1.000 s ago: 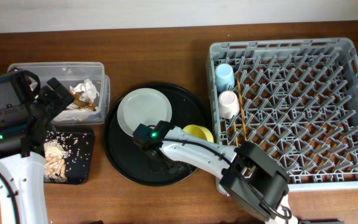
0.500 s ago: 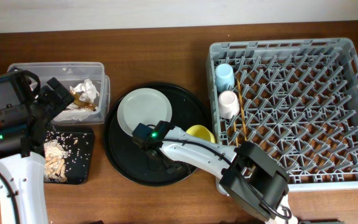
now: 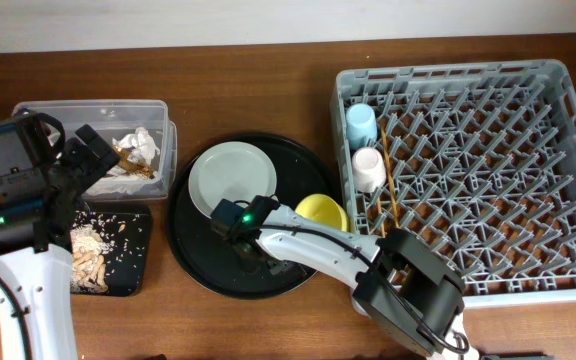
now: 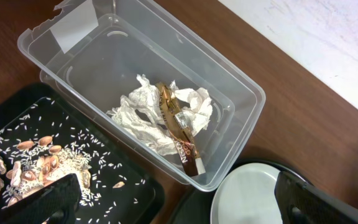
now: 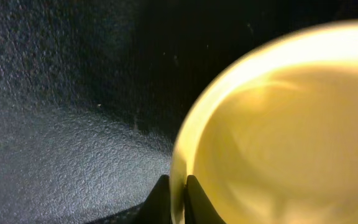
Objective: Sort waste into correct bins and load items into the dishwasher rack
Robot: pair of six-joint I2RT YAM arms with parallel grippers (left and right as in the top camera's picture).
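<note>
I will lift my right gripper across to the rack (image 3: 568,180), tilt it and release the bowl in the empty slots beside the pink cup next.
My right gripper (image 5: 178,198) is shut on the rim of the yellow bowl (image 3: 321,212), over the large round black tray (image 3: 198,260); the bowl fills the right part of the right wrist view (image 5: 278,130). The pale plate (image 3: 232,179) lies on that tray. My left gripper (image 4: 179,208) is open and empty above the clear box (image 3: 38,108), which holds white tissues (image 4: 135,112) and a gold foil wrapper (image 4: 179,134). The shallow black tray (image 3: 138,250) holds beige food scraps (image 3: 90,255). The blue cup (image 3: 361,122), pink cup (image 3: 368,166) and chopsticks (image 3: 389,185) sit in the grey rack (image 3: 568,180).
The rack takes up the table's right side. The round black tray sits between it and the two bins on the left. The left arm's base (image 3: 18,300) stands at the front left.
The yellow bowl has shifted a little up and tilted in my right gripper's hold. The left arm has not moved.
</note>
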